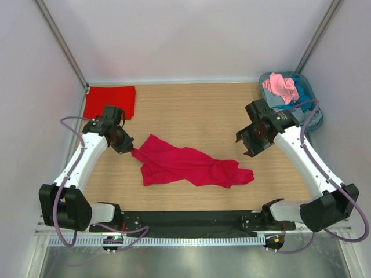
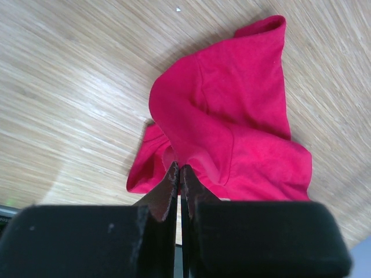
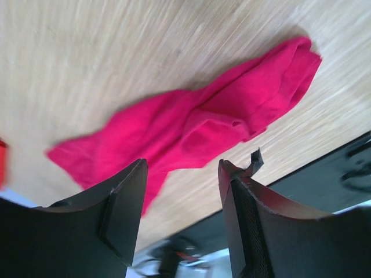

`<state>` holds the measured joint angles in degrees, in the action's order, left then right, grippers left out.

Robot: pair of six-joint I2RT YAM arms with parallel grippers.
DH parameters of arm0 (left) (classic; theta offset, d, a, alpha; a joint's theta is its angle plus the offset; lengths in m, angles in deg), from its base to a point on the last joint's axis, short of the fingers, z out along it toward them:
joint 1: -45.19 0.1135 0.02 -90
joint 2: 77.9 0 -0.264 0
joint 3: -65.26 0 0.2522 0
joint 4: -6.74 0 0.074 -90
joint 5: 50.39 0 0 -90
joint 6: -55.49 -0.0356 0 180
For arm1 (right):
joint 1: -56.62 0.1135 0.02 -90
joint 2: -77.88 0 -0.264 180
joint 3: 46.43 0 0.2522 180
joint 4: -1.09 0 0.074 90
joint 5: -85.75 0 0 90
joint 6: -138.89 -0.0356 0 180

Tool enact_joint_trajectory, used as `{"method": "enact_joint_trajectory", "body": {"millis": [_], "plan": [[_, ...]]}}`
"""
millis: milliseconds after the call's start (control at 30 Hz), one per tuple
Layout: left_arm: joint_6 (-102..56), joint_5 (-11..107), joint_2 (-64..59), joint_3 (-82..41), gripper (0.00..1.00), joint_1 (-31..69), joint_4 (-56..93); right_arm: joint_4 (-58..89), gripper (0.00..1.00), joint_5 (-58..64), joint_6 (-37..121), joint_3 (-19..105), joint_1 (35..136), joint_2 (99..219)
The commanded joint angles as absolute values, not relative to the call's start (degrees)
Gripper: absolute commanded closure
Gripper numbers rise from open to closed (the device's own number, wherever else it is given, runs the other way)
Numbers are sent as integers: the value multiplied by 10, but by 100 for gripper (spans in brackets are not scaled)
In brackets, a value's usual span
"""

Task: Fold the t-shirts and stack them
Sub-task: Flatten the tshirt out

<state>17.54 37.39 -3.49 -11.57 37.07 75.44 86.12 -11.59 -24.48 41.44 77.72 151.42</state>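
Note:
My right gripper moves open, down and back onto the raised fold near the crimson t-shirt's loose end next, as my left gripper pinches the opposite end.
A crimson t-shirt lies crumpled across the middle of the wooden table. My left gripper is at its left corner, shut on a pinch of the cloth; the left wrist view shows the closed jaws biting the crimson t-shirt. Up and to the right of the shirt's right end, my right gripper hangs open above the table. In the right wrist view, that gripper has nothing between its fingers, and the crimson t-shirt lies beyond them. A scarlet t-shirt lies folded flat at the back left.
A grey-blue tub stands at the back right, holding a pink t-shirt and a blue one. White walls close in the table on three sides. The black base rail runs along the near edge.

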Motion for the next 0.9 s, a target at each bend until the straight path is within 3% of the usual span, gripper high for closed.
{"method": "enact_joint_trajectory", "body": {"millis": [0, 200, 867], "plan": [[166, 388, -50, -112, 100, 375, 731, 934, 42, -137, -439, 456, 770, 1545], [153, 393, -47, -108, 100, 375, 720, 1024, 47, -66, -441, 523, 762, 1674], [128, 438, -30, -98, 100, 375, 695, 1064, 44, -56, -513, 459, 760, 1688]]}}
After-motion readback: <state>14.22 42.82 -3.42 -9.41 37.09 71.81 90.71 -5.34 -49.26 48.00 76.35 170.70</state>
